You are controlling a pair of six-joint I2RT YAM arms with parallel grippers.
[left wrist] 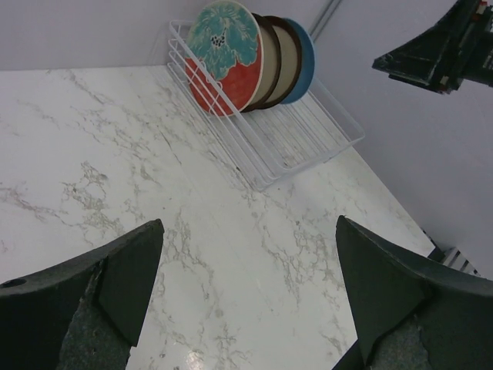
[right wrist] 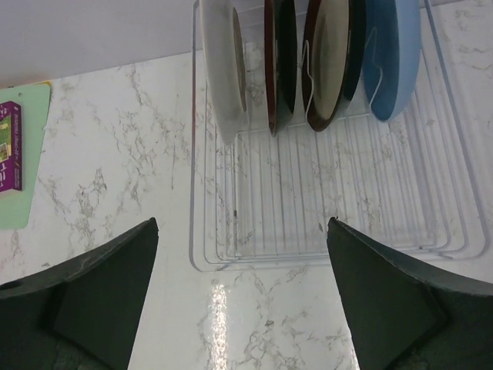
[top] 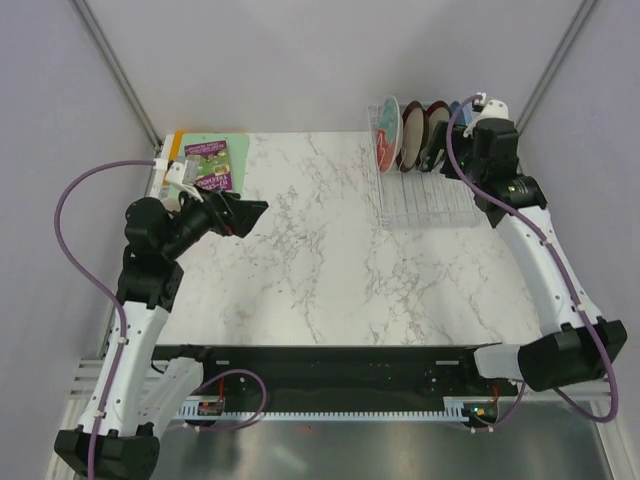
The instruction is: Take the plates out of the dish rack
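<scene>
Next, my right gripper moves outward and across to the red plate's rim (top: 398,136) (right wrist: 222,89), since that plate stands outward of it and to its left in the top view.
The clear dish rack (top: 425,200) stands at the table's back right. Several plates stand upright at its far end: red with a teal centre (left wrist: 225,55), dark red-rimmed (left wrist: 269,65), cream-centred (left wrist: 286,58) and light blue (left wrist: 306,62). In the right wrist view they show edge-on, from the pale back of the first plate (right wrist: 222,69) to the blue one (right wrist: 391,54). My right gripper (top: 440,160) is open above the rack (right wrist: 331,208), just in front of the plates, holding nothing (right wrist: 242,222). My left gripper (top: 252,213) is open and empty (left wrist: 248,223) over the table's left side.
A purple and green book (top: 210,165) lies on a green board (top: 235,140) at the back left; it also shows in the right wrist view (right wrist: 9,146). A white object (top: 496,104) sits partly hidden behind my left wrist. Grey walls close in on both sides.
</scene>
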